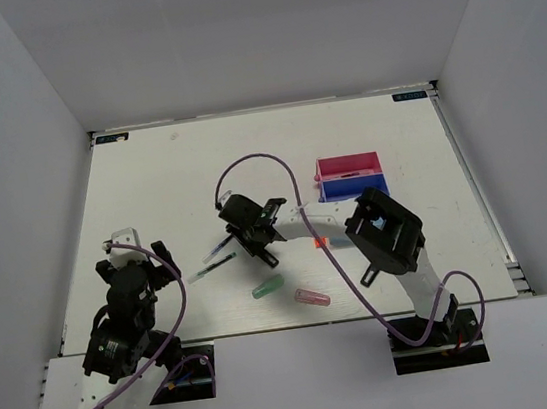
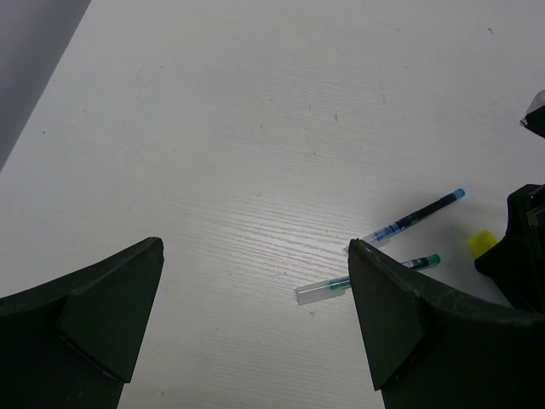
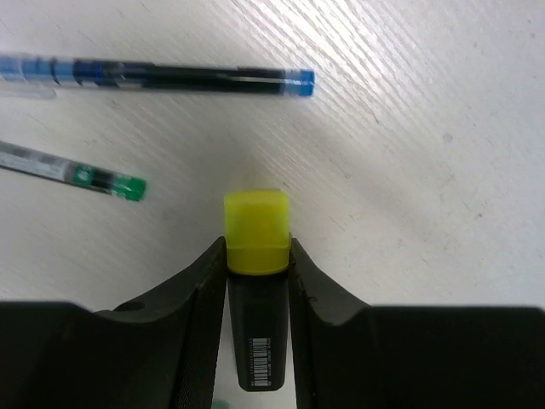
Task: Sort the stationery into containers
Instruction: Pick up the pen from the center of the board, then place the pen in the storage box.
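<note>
The right gripper raises the highlighter next, carries it over and releases, since the dark blue container (image 1: 355, 187) lies to that gripper's right in the top view.
My right gripper (image 3: 257, 249) is shut on a black highlighter with a yellow cap (image 3: 255, 234), which lies on the white table; both fingers press its sides just below the cap. In the top view that gripper (image 1: 226, 245) sits left of centre. Just beyond it lie a dark blue pen (image 3: 170, 77) and a green-tipped pen (image 3: 77, 175). My left gripper (image 2: 255, 247) hangs open over bare table at the left, with the green-tipped pen (image 2: 328, 290) and blue pen (image 2: 417, 217) to its right. The containers stand at the back right, magenta-pink (image 1: 347, 165) and dark blue (image 1: 353, 187).
A translucent green capsule (image 1: 267, 287) and a pink capsule (image 1: 312, 297) lie near the front edge. A small orange piece (image 1: 319, 243) shows beside the right arm's forearm. A purple cable (image 1: 279, 168) loops over the right arm. White walls close in the table.
</note>
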Available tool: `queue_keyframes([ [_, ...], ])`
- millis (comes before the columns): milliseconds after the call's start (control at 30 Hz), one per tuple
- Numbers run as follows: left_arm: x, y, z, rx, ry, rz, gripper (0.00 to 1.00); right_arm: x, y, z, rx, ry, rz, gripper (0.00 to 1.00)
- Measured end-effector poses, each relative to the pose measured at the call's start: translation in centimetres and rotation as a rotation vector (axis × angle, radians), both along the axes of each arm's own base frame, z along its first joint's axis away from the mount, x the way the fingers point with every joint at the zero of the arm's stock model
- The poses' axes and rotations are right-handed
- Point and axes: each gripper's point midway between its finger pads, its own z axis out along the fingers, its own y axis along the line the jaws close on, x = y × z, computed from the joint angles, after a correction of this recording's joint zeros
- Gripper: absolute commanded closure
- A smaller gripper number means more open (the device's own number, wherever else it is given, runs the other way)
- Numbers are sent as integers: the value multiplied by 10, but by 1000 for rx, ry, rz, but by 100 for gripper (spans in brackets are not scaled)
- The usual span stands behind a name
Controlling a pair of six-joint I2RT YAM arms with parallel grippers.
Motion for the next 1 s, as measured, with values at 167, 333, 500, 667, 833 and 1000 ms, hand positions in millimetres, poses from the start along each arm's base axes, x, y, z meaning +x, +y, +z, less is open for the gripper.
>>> queue_keyframes([
  [167,0,0,0,0,-1,0,0,-3,-23,5,-78,-21,76,91],
  [333,0,0,0,0,-1,0,0,2,-33,46,-76,-84,157,93],
  [500,0,0,0,0,0,-2,0,5,-38,121,38,-191,255,99],
  [667,0,-2,-1,-2,2,-9,0,15,-71,172,45,-351,345,100],
  [833,1,-6,-3,-6,11,-31,0,32,-145,162,-73,-407,391,100],
  [1000,3,-11,-8,-3,40,-53,0,59,-197,141,-164,-398,417,100],
])
